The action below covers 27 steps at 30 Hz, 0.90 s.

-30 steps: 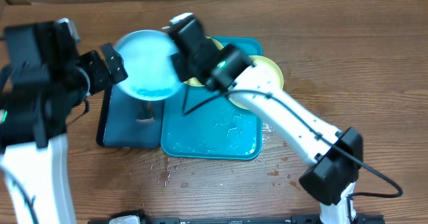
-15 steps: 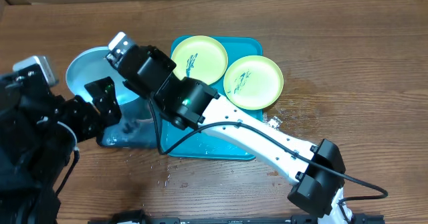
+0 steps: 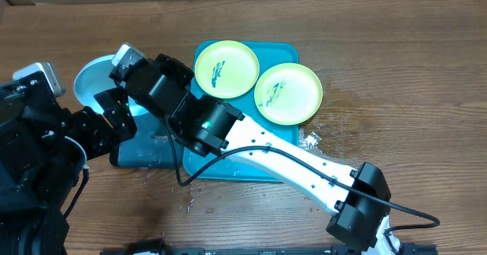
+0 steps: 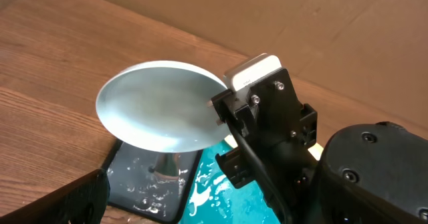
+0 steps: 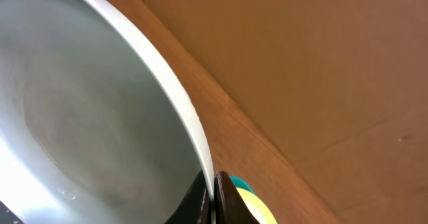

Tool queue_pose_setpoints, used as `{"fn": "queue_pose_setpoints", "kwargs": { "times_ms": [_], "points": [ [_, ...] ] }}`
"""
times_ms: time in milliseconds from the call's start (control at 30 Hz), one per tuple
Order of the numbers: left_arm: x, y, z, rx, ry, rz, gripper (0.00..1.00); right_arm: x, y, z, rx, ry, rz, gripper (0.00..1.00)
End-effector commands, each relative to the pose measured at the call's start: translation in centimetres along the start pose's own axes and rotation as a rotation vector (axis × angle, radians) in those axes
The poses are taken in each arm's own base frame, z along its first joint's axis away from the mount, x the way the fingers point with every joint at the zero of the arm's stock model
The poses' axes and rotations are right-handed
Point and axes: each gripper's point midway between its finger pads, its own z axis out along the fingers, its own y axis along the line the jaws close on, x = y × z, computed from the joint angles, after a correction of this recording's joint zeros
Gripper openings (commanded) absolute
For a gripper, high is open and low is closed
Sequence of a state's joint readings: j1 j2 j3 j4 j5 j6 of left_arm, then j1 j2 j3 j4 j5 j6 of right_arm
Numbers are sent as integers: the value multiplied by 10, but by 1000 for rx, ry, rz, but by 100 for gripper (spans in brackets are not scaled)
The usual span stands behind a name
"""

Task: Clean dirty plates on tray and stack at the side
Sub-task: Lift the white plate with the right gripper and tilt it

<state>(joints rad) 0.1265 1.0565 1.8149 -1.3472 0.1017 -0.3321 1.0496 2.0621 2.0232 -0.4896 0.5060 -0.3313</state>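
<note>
My right gripper has bare wood below it and to its right in the overhead view, past the scribbled plates. It needs to swing across next, lower and release there.
My right gripper [image 3: 116,74] is shut on the rim of the light blue plate [image 3: 93,86] and holds it tilted above the far-left end of the black tray. It also shows pinching that rim in the right wrist view [image 5: 212,198] and the left wrist view [image 4: 219,110], where the plate [image 4: 157,107] looks wet and unmarked. My left gripper [image 3: 114,112] is open and empty, just in front of the plate. Two yellow-green plates with blue-green scribbles show: one [image 3: 226,68] on the cyan tray [image 3: 243,164], the other [image 3: 288,94] overhanging its right rim.
A smaller black tray [image 3: 144,154], wet, lies against the cyan tray's left side. Water drops spot the wood in front of the trays. A small patch of shiny water [image 3: 310,139] lies right of the cyan tray. A cardboard wall stands along the back.
My right arm has carried the light blue plate leftward from above the trays to the far-left end of the black tray. My left arm has shifted and its gripper now sits higher than the plate.
</note>
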Motion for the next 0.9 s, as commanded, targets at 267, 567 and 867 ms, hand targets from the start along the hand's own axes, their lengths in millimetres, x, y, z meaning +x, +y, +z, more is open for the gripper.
{"fn": "queue_pose_setpoints", "kwargs": {
  "times_ms": [267,567,867],
  "points": [
    [-4,-1,-3,1,-16,25,100,-43,-28,-41,38,-114,6,4],
    [-5,-1,-3,-1,-18,25,100,-48,-31,-46,42,-129,-3,4],
    [-5,-1,-3,-2,-18,25,100,-48,-31,-46,42,-130,5,4]
  ]
}}
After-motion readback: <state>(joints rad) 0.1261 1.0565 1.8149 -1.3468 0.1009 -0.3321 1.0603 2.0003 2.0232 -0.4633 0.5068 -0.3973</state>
